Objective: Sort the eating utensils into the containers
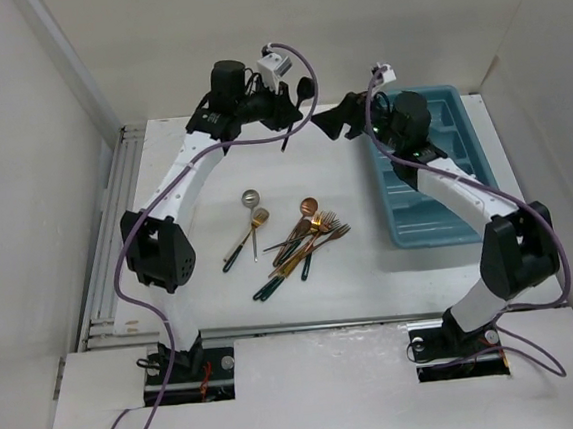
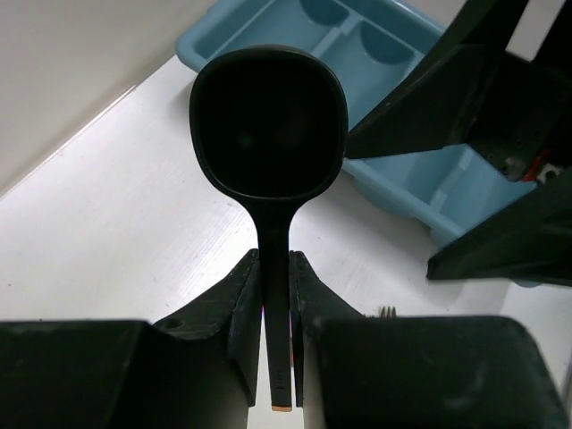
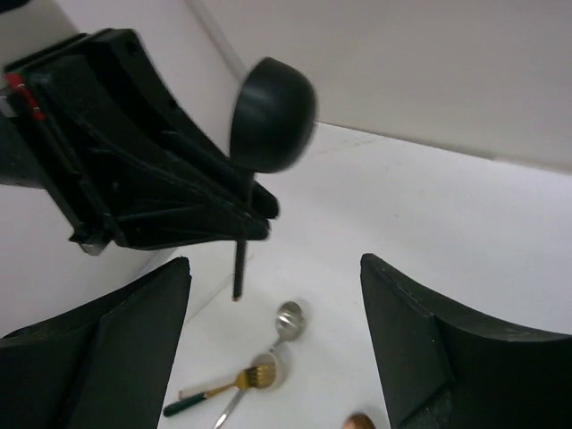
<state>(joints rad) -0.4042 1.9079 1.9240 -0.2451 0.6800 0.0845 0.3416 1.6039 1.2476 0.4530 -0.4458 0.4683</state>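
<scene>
My left gripper swings over the tray's near section and down to release the spoon next, since that place lies below, to the right in the top view.
A black spoon [image 1: 301,95] hangs above the far middle of the table, bowl up and handle pointing down. My left gripper [image 1: 290,106] is shut on its handle [image 2: 275,304], and the dark bowl [image 2: 268,121] takes up the upper middle of the left wrist view. My right gripper [image 1: 332,125] stands open just right of it, facing the spoon [image 3: 273,114] with nothing between its fingers [image 3: 116,349]. The teal cutlery tray [image 1: 464,174] lies at the far right under the right arm. Several copper and gold utensils [image 1: 308,235] lie piled mid-table.
A silver spoon [image 1: 250,198] and a gold fork with a green handle [image 1: 241,244] lie left of the pile, and show in the right wrist view as spoon [image 3: 288,317] and fork [image 3: 255,377]. White walls close in the table. Purple cables loop beside both arms.
</scene>
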